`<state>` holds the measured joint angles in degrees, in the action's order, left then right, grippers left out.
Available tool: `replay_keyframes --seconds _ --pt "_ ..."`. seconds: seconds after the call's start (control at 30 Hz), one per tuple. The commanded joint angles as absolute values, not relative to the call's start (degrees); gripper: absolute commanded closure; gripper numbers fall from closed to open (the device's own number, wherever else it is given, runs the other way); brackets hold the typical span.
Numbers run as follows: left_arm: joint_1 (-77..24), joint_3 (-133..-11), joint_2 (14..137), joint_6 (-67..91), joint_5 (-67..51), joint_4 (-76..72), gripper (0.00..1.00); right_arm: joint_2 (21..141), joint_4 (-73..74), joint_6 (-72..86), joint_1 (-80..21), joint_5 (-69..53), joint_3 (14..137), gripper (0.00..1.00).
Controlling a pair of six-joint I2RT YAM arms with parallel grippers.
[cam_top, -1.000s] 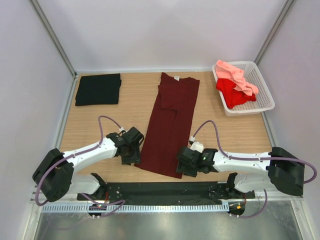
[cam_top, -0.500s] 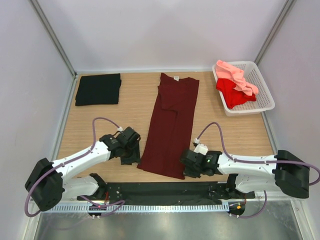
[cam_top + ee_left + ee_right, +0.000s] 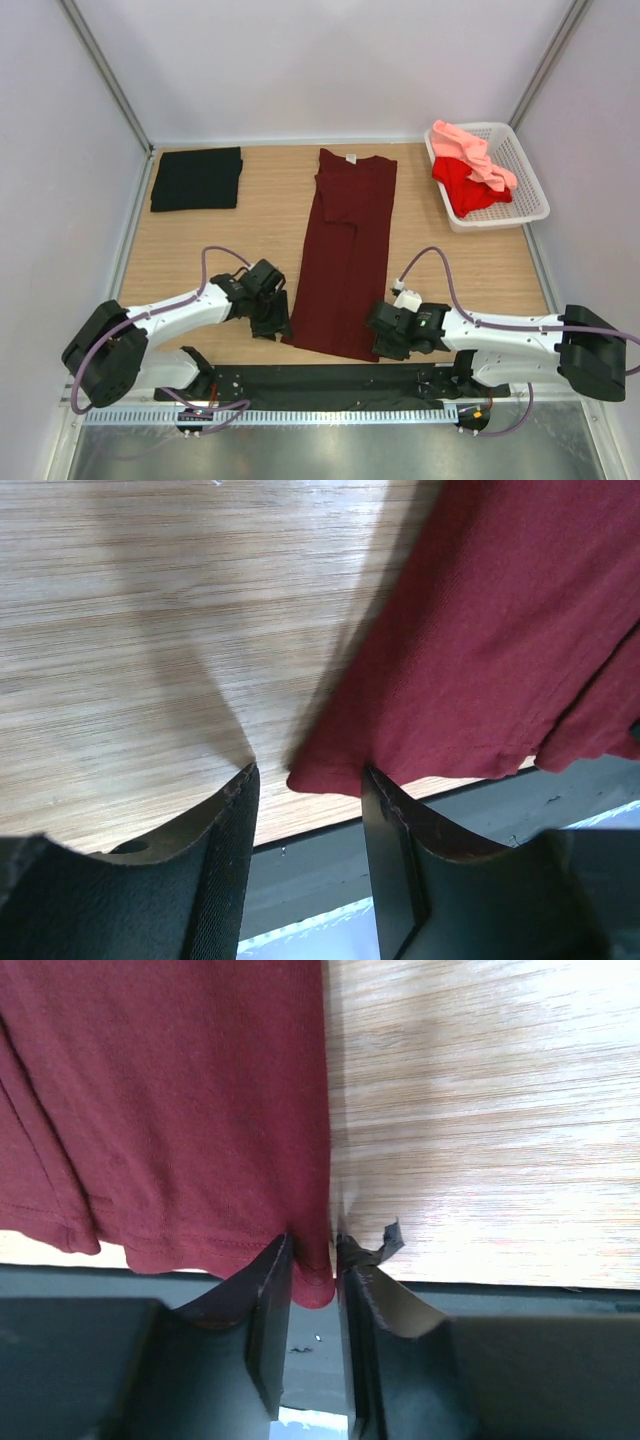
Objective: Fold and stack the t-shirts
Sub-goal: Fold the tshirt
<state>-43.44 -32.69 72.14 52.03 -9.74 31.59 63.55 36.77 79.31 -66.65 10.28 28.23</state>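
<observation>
The maroon t-shirt already lies between the right gripper's open fingers, so next the right gripper will close onto the maroon t-shirt's near hem corner (image 3: 375,357) (image 3: 313,1278), staying low and almost in place.
The dark maroon t-shirt (image 3: 345,250) lies folded into a long strip down the middle of the table, its white neck label at the far end. My left gripper (image 3: 272,322) sits at its near left corner. In the left wrist view it (image 3: 310,775) is open, and the shirt's (image 3: 500,630) corner lies between the jaws, unclamped. My right gripper (image 3: 385,343) is at the near right corner. In its wrist view it (image 3: 312,1245) stands narrowly open around the hem corner of the shirt (image 3: 180,1110). A folded black t-shirt (image 3: 196,178) lies at the far left.
A white lattice basket (image 3: 500,222) at the far right holds a salmon pink shirt (image 3: 470,150) on a bright red one (image 3: 465,185). A black strip (image 3: 330,378) runs along the near table edge under both grippers. Grey walls enclose the table.
My left gripper has moved right, up to the shirt's near left corner. The right gripper has shifted slightly right at the other corner. The shirt's near end has slid a little to the right.
</observation>
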Motion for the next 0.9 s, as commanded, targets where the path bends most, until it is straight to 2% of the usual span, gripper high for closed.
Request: replay_keyframes --seconds 0.0,0.13,0.17,0.3,0.33,0.37,0.6,0.63,0.73,0.87 --pt "-43.86 -32.26 73.04 50.89 -9.58 29.53 0.53 61.44 37.79 79.37 -67.06 9.58 26.81 0.67" --pt "-44.03 -31.99 72.42 51.41 -9.32 29.79 0.62 60.65 37.44 79.54 -67.24 8.88 26.37 0.66" --pt "-44.03 -31.99 72.25 51.68 -9.06 29.97 0.7 60.64 37.27 79.54 -67.32 8.79 26.28 0.66" --pt "-44.3 -31.99 71.11 53.26 -8.7 31.29 0.88 60.91 36.83 79.63 -68.46 8.09 27.07 0.66" --pt "-44.56 -31.99 70.67 53.44 -8.79 31.46 0.97 60.91 37.0 79.8 -68.64 8.17 27.33 0.66" --pt "-44.73 -31.99 70.49 54.22 -8.88 31.55 1.0 60.91 37.18 80.15 -68.9 8.43 27.59 0.66" --pt "-45.88 -31.91 69.0 57.04 -9.05 32.78 1.0 60.65 38.85 82.09 -70.84 9.93 28.13 0.81" --pt "-46.14 -31.9 68.65 57.13 -8.79 32.96 1.0 60.64 38.5 82.26 -71.27 10.02 27.95 0.88" --pt "-46.23 -32.08 67.94 57.57 -7.39 34.45 1.0 60.73 38.14 82.35 -71.63 10.11 28.04 0.99" --pt "-46.14 -32.52 66.97 58.27 -5.45 37.26 1.0 60.29 39.37 82.35 -71.89 10.81 28.48 0.99"
